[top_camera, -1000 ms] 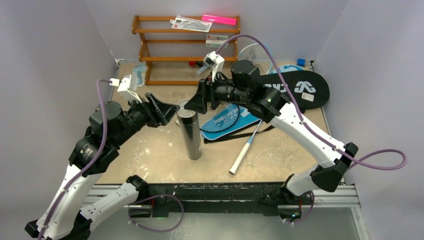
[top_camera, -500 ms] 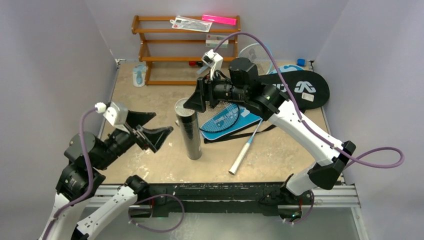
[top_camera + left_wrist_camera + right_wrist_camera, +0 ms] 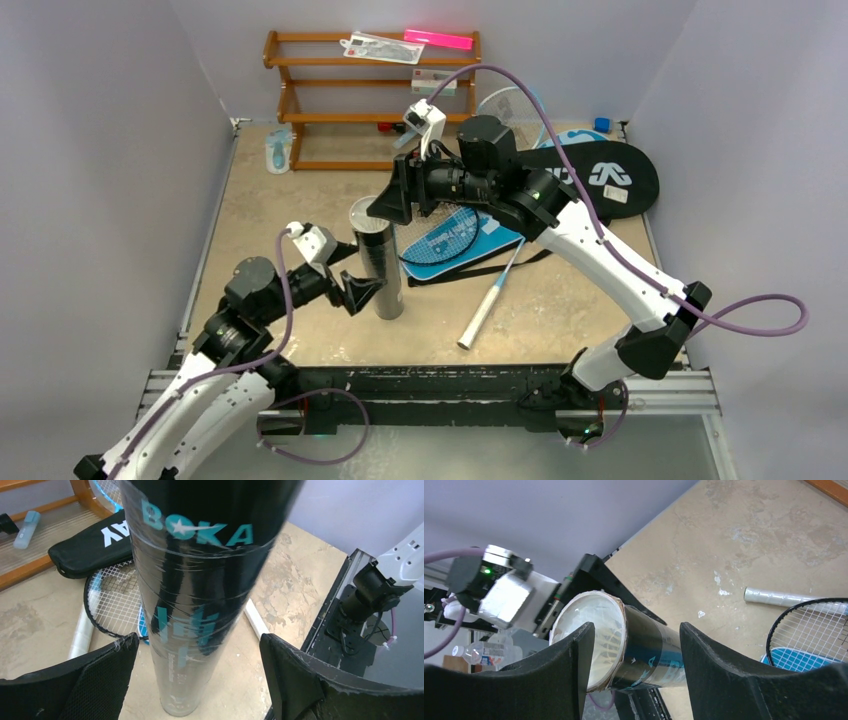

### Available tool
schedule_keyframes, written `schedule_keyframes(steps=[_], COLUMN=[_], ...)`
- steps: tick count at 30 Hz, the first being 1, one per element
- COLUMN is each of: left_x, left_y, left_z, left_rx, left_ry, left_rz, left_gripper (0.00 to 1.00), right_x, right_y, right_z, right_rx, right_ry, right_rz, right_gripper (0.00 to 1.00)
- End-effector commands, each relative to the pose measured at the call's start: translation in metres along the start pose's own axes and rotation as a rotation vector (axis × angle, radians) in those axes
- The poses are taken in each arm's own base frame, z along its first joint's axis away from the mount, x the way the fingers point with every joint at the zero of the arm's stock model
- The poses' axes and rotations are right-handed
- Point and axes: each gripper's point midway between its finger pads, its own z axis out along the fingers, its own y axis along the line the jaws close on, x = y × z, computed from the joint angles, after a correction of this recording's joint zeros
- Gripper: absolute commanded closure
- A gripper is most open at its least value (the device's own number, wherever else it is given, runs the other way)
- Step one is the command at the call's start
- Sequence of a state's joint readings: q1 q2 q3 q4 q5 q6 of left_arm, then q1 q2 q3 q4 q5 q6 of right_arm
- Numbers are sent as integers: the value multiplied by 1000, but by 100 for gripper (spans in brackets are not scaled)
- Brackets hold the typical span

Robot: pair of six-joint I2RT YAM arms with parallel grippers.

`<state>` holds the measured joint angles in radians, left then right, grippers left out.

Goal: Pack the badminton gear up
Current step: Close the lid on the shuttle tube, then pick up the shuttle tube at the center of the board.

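Note:
A gap still separates both fingertips from the standing tube, so next my left gripper should advance toward the tube and close on its side just below the BOKA letters.
The long black tube (image 3: 380,262) stands upright mid-table, its open top showing white shuttlecock feathers (image 3: 596,630). My left gripper (image 3: 366,292) is open, low around the tube (image 3: 200,595), with a gap on both sides. My right gripper (image 3: 392,203) is open at the tube's rim (image 3: 624,645), not closed on it. A black racket (image 3: 450,235) lies on the blue cover (image 3: 482,232), another racket's white handle (image 3: 487,308) pointing near. A black cover (image 3: 600,175) lies at the back right. A light-blue racket (image 3: 510,105) leans behind it.
A brown wooden rack (image 3: 370,100) stands at the back, with a pink bar (image 3: 440,40) and clear packets on top. A pale blue packet (image 3: 278,150) lies at the back left. A small blue object (image 3: 602,124) sits in the back right corner.
My left arm swung from the back left down to the near side, opened its jaws wider, and now brackets the tube's lower part. The right arm shifted only slightly.

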<state>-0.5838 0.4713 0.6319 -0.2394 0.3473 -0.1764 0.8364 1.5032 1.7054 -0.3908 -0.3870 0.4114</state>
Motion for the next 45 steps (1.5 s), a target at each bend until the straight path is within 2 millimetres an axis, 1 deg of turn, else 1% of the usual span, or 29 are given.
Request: schedule_keyframes(steps=[1,5,7,10,11,15,18,20,23,25,26,29,32,33,34,35,36,38,39,40,42,45], left_x=[-26,-25,-22,-19,-19,-16,-17,-18,-18,-16,-15,-15,-19,-22,-25,-30,-28,-34,-45,-49,-55,-58], left_y=[2,7,7,5,3,-1,2,6,7,7,7,9,13,17,26,35,44,60,70,80,96,121], left_z=[12,22,27,34,36,44,49,51,54,56,56,57,56,55,54,53,49,41,35,30,22,12], left_rx=[6,5,16,35,45,80,74,61,59,64,63,51,17,-16,-76,-140,-200,-312,-383,-442,-521,-636], left_ry=[-146,-151,-143,-143,-143,-133,-134,-135,-131,-117,-108,-89,-89,-87,-79,-71,-32,15,20,39,83,171], left_rz=[31,41,40,57,65,97,117,124,135,136,132,119,81,45,6,-31,-51,-71,-84,-87,-102,-62], left_gripper=[11,10,10,9,9,10,15,22,37,49,52,55,58,60,64,67,68,70,71,71,72,72], right_x=[48,66,71,71,68,42,20,5,-19,-36,-44,-66,-79,-82,-86,-86,-82,-77,-73,-68,-58,-41], right_y=[-33,-44,-48,-47,-45,-30,-18,-12,-5,0,1,3,4,3,5,0,-5,-12,-16,-20,-28,-37], right_z=[3,8,9,10,11,8,2,-3,-13,-22,-27,-46,-70,-79,-92,-101,-106,-117,-121,-124,-129,-130], right_rx=[108,130,140,128,120,92,74,73,87,101,115,164,216,237,252,286,311,357,378,399,434,453], right_ry=[166,223,229,228,222,178,124,85,21,-26,-50,-140,-235,-270,-310,-339,-348,-367,-368,-364,-353,-320], right_rz=[41,54,57,56,54,28,5,-6,-28,-47,-56,-84,-112,-119,-128,-130,-131,-134,-135,-134,-131,-126], right_gripper=[36,36,36,36,36,36,36,35,34,32,32,30,28,28,28,27,27,27,27,27,27,27])
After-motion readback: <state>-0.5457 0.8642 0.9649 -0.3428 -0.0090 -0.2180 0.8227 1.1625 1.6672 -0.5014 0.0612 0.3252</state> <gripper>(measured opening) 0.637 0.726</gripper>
